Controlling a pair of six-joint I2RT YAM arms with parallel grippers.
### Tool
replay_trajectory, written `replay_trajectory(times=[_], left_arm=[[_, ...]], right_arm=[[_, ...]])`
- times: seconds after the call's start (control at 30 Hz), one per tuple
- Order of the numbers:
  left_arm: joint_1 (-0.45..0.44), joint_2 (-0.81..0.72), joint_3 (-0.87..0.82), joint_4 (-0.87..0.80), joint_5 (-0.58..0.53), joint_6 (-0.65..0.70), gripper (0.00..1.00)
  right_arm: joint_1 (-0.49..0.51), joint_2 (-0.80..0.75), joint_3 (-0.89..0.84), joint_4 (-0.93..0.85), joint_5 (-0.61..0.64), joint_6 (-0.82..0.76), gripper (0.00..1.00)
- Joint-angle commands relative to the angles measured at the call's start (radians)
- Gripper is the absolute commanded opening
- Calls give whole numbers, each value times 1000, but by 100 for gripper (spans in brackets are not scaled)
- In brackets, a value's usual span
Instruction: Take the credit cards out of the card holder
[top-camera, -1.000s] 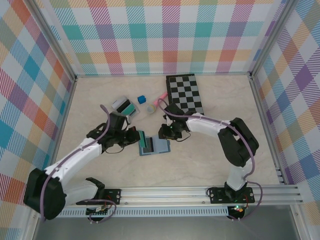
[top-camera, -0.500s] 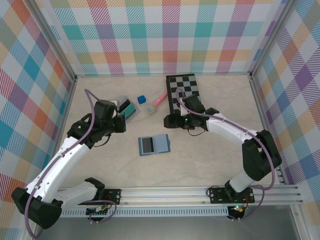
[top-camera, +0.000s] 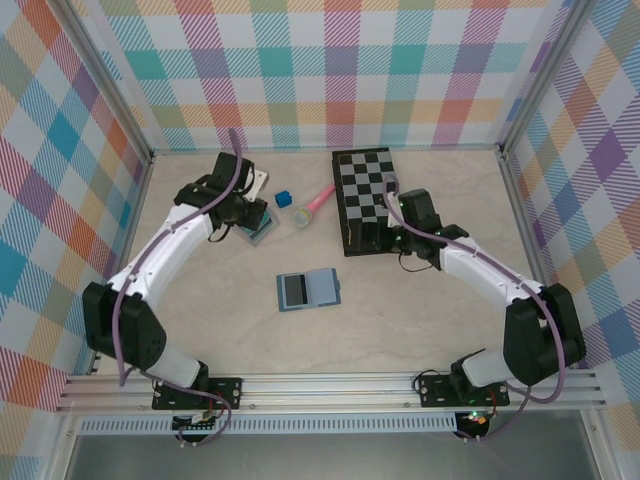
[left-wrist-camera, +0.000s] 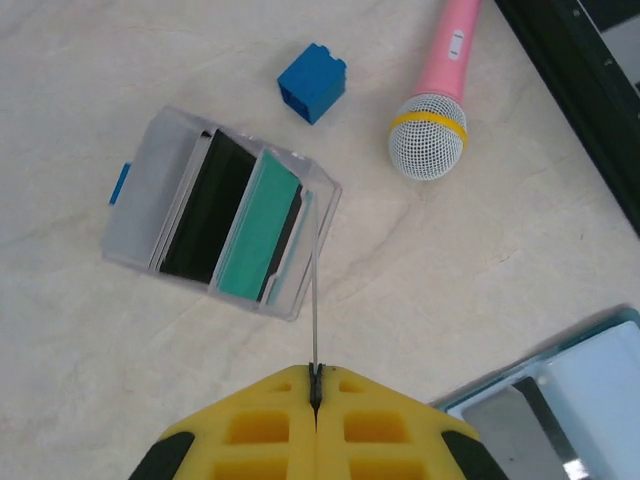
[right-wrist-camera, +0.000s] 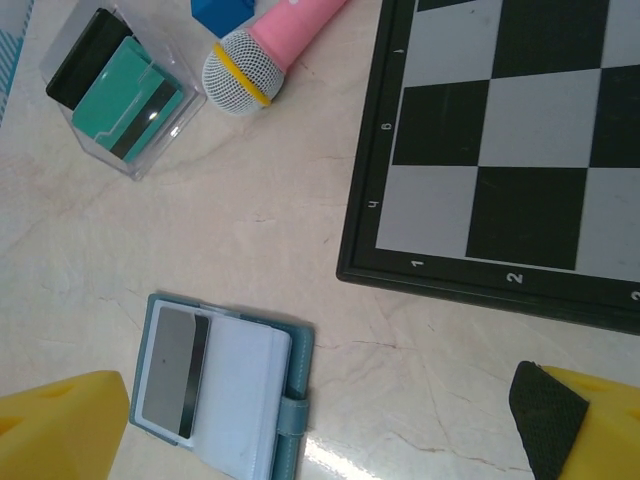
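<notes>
The teal card (left-wrist-camera: 258, 225) in the clear box stands at an angle below my left gripper, so next I will lower my left gripper over it, turn the thin card parallel and let go.
The card holder (top-camera: 308, 290) lies open on the table, blue inside, with a grey credit card (right-wrist-camera: 172, 370) with a dark stripe in its left half. My left gripper (left-wrist-camera: 315, 372) is shut on a thin card seen edge-on (left-wrist-camera: 316, 290), held over the near edge of a clear box (left-wrist-camera: 215, 215). A dark card (left-wrist-camera: 205, 205) and a teal card (left-wrist-camera: 258, 225) stand in that box. In the top view the left gripper (top-camera: 250, 215) hangs at the box, back left. My right gripper (right-wrist-camera: 320, 415) is open and holds nothing, at the chessboard's near edge (top-camera: 362, 237).
A black-and-white chessboard (top-camera: 368, 187) lies at the back right. A pink toy microphone (top-camera: 312, 205) and a blue brick (top-camera: 283, 198) lie between the box and the board. Plaid walls close in three sides.
My left arm has swung from the card holder back to the clear box with a card in its jaws. The right gripper let go of the holder, opened and drew back to the chessboard.
</notes>
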Motion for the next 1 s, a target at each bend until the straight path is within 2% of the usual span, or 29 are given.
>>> replay_trajectory(times=[0.0,0.17,0.43,0.67,0.9,0.97], left_arm=[[39,82,91,-10,44,148,0],[86,195,185,-21,18,122,0],[100,320,228,-34,57,141,0],[105,344,219,-49,65,193,0],[105,368,215,-75,18,230,0],[105,368,206,-70,7,216,3]], right_arm=[[-14,-24,-37,45,-43,-8,100],[-28,-7,-36,54,-52,2,100],[-42,-17,-48,60,-66,6,100],[-43,-9,-54,75,-79,17,100],[-43,6,-55,87,-105,27,100],[-42,8,-56,90,-106,30,100]])
